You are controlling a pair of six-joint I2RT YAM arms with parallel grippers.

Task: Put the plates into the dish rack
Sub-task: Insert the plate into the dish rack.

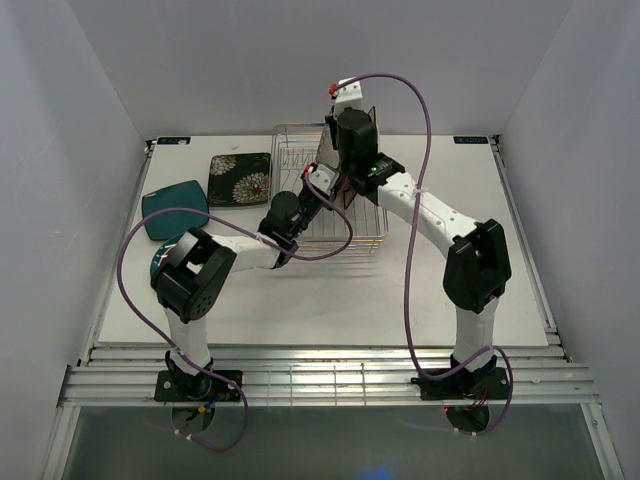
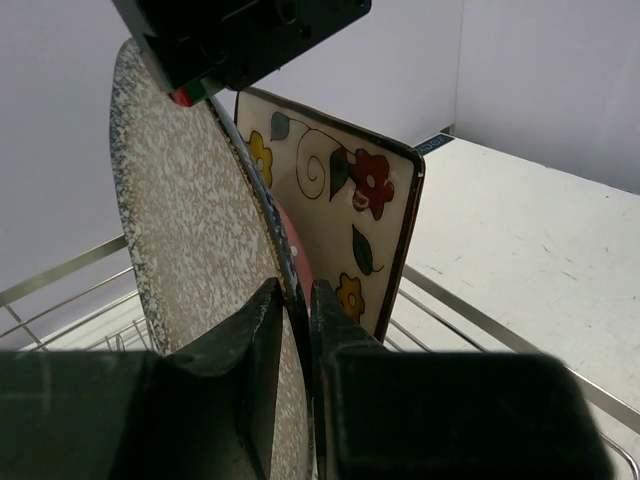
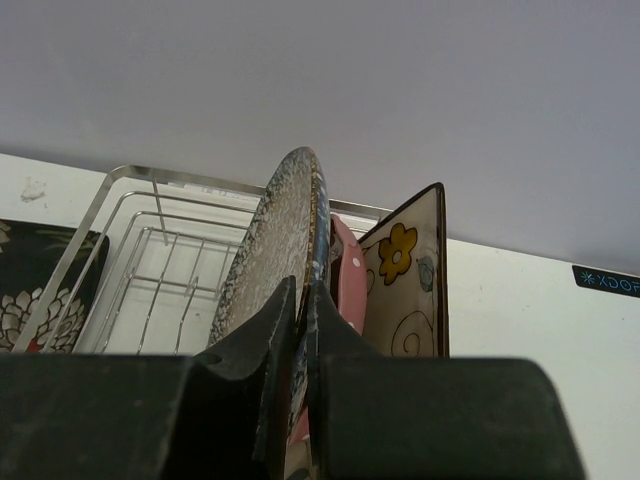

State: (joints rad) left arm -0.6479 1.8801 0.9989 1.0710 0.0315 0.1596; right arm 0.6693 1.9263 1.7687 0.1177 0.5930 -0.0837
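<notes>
I will move the plate's grey rim gently toward the pink dotted plate [image 3: 345, 270], which stands upright to the right of my right gripper in the wrist view, and then release.
The large grey speckled plate [image 2: 190, 220] stands on edge over the wire dish rack [image 1: 298, 150]. Both grippers hold its rim. My left gripper [image 2: 295, 300] is shut on it from one side, and my right gripper [image 3: 303, 295] is shut on the rim facing its camera. Right behind it stands a pink dotted plate [image 3: 345, 270], then the cream floral square plate [image 3: 405, 280], both upright in the rack. In the top view the left gripper [image 1: 320, 187] and right gripper [image 1: 338, 160] meet over the rack's right half.
A black floral square plate [image 1: 240, 178] and a teal plate [image 1: 172, 208] lie flat on the table left of the rack. A round white plate with a teal and red rim [image 1: 158, 262] peeks out beneath the left arm. The rack's left rows of tines [image 3: 150, 270] hold nothing.
</notes>
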